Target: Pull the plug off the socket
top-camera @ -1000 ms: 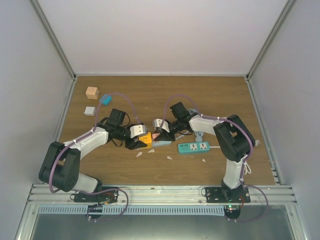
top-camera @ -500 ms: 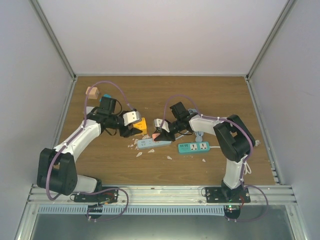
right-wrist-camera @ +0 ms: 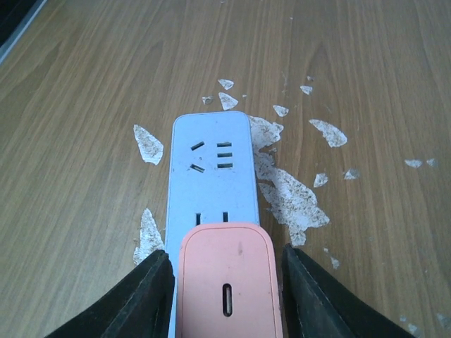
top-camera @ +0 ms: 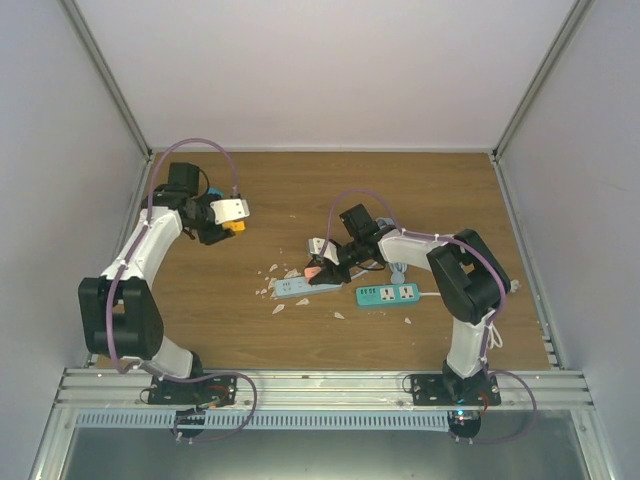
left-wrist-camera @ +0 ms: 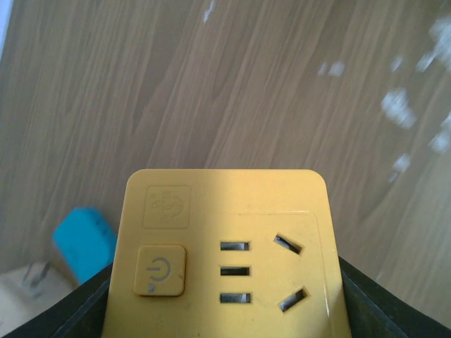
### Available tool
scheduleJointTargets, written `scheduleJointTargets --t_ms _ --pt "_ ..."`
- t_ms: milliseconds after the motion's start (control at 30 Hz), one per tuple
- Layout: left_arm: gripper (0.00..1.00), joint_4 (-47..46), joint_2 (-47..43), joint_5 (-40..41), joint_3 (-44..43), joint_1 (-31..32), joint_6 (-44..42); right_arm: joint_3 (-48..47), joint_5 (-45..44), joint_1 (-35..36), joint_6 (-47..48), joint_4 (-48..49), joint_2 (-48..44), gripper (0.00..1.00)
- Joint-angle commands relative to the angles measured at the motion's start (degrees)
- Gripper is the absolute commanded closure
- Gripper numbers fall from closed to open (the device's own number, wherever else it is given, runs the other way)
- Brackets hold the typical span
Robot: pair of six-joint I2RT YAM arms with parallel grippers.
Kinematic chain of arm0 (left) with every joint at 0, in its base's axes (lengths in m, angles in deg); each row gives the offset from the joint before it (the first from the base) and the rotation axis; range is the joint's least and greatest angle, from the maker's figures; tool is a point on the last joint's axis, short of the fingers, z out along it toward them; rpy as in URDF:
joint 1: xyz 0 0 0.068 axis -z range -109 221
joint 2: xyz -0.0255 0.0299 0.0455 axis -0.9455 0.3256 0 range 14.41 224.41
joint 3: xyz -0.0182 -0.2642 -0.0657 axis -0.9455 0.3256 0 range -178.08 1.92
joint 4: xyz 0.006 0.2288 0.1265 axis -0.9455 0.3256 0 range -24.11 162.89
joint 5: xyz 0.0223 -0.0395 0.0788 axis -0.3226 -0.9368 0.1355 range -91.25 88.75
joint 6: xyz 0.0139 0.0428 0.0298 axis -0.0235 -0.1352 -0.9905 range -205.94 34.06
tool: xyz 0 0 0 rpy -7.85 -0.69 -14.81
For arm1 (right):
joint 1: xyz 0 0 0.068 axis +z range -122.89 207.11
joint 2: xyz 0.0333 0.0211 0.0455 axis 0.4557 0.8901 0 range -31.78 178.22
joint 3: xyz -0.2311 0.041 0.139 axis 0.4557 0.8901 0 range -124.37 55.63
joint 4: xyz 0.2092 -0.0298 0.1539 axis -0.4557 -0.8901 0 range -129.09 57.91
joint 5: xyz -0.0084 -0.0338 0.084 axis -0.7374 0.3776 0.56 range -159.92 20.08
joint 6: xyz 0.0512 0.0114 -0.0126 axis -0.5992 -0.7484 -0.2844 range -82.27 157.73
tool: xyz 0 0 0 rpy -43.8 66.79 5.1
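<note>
My left gripper moves down and leftward in the top view next, to the wood beside the blue object, a spot clear of the socket.
The socket, a long pale grey-blue power strip (top-camera: 300,288), lies flat mid-table; it also shows in the right wrist view (right-wrist-camera: 209,162). A pink plug (right-wrist-camera: 229,282) sits in it. My right gripper (right-wrist-camera: 229,296) is over the strip's right end, its black fingers (right-wrist-camera: 151,296) closed against the pink plug's two sides; the top view (top-camera: 316,270) shows it there too. My left gripper (top-camera: 228,222) is at the far back left, above the table and well clear of the strip. It is shut on a yellow plug-in cube (left-wrist-camera: 225,246) with a power button.
A teal power strip (top-camera: 386,294) lies right of the socket. White flakes (right-wrist-camera: 289,193) are scattered around the socket. A small blue object (left-wrist-camera: 84,239) lies on the wood below the left gripper. Side walls close in left and right.
My left gripper has carried the yellow cube from the socket's left end up and away to the back left. The socket and my right gripper have stayed put.
</note>
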Motion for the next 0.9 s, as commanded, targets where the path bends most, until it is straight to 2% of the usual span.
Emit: scheduleJointTargets --t_ms 0,167,367,667,867 --pt "0.81 2.22 2.14 14.37 -2.97 -1.28 -10.63 -0.43 0.41 0.35 -0.21 -0.76 -0.42 0.53" --pt "0.8 -1.4 4.79 25.9 -3.39 -2.79 -17.51 -0.72 1.05 0.32 -0.54 -0.85 -0.38 0.44" --pt "0.8 -2.4 11.26 32.08 -7.99 -2.86 -20.41 -0.84 0.86 0.35 -0.64 -1.1 -0.47 0.37" --pt "0.78 -8.33 17.42 41.88 -8.14 -1.9 -27.63 -1.32 1.18 0.07 -0.85 -1.77 -0.56 0.31" --pt "0.76 -9.2 20.05 45.03 -8.71 0.95 -29.72 -1.51 1.72 -0.5 -0.77 -2.11 -1.11 0.29"
